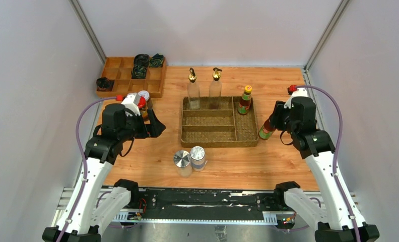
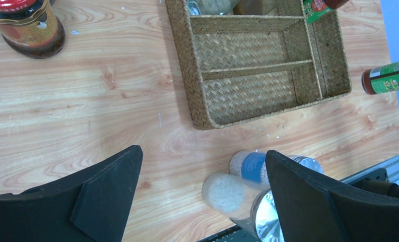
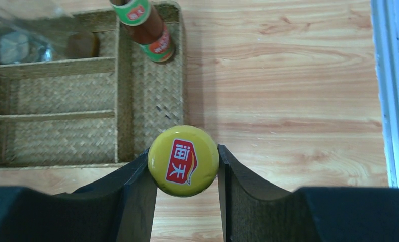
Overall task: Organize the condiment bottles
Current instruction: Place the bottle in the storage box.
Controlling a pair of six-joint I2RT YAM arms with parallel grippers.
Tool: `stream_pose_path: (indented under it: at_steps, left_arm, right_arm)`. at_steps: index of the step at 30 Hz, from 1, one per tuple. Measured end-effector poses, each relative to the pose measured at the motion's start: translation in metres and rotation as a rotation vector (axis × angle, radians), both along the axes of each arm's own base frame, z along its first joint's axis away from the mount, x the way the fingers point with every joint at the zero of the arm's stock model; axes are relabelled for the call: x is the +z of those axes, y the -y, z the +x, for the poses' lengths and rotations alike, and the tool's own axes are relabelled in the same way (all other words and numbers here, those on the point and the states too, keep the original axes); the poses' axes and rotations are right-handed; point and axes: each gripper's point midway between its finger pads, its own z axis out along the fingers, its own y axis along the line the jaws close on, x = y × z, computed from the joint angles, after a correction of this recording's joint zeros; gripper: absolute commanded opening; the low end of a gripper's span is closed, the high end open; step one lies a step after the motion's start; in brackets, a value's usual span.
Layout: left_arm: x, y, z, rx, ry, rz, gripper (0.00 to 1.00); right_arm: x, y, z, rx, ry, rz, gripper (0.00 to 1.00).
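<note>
Next, my right gripper should go left in the top view and down to release, since bare tray bottom by the other sauce bottle (image 1: 245, 127) (image 3: 154, 98) lies below on that side.
My right gripper (image 1: 271, 124) (image 3: 183, 166) is shut on the yellow cap (image 3: 183, 160) of a sauce bottle (image 1: 266, 130), held just outside the woven tray's (image 1: 245, 142) right edge. The other sauce bottle (image 1: 245, 100) (image 3: 148, 29) stands in the tray's right compartment. Two clear gold-spouted bottles (image 1: 193, 86) (image 1: 215, 84) stand in its back compartment. My left gripper (image 1: 156, 127) (image 2: 202, 169) is open and empty above bare table, left of the tray. The red-lidded jar (image 1: 141, 103) (image 2: 32, 27) and white-lidded jar (image 1: 144, 95) stand behind it. Two silver-lidded shakers (image 1: 182, 161) (image 1: 198, 157) stand in front of the tray.
A wooden compartment box (image 1: 118, 75) with dark rolled bundles (image 1: 148, 61) sits at the back left. The table's right edge and a metal rail (image 3: 391, 91) run close beside my right gripper. The tray's middle compartments (image 2: 243, 50) hold nothing.
</note>
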Motion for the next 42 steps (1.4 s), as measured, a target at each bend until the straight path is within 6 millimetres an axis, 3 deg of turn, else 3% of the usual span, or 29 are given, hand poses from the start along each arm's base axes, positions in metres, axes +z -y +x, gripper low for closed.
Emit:
stream_pose_path:
  at_steps: [8,18,29,33,42]
  left_arm:
    - [0.001,0.001,-0.001,0.002,0.000,-0.007,0.99]
    - [0.001,0.001,-0.001,0.003,-0.002,-0.008,0.99]
    - [0.000,0.000,-0.002,0.003,-0.008,-0.006,0.99]
    - [0.000,0.000,-0.002,0.003,-0.008,-0.006,0.99]
    - [-0.003,0.000,-0.001,0.004,-0.019,-0.003,0.99]
  right_arm:
    - [0.024,-0.031,0.009,0.170,0.028,0.029,0.30]
    - [0.046,-0.068,0.031,0.300,0.050,-0.060,0.31]
    - [0.054,-0.077,0.059,0.266,0.132,-0.144,0.31]
    - [0.047,-0.077,0.066,0.249,0.152,-0.151,0.31]
    - [0.008,-0.084,0.075,0.259,0.107,-0.152,0.31]
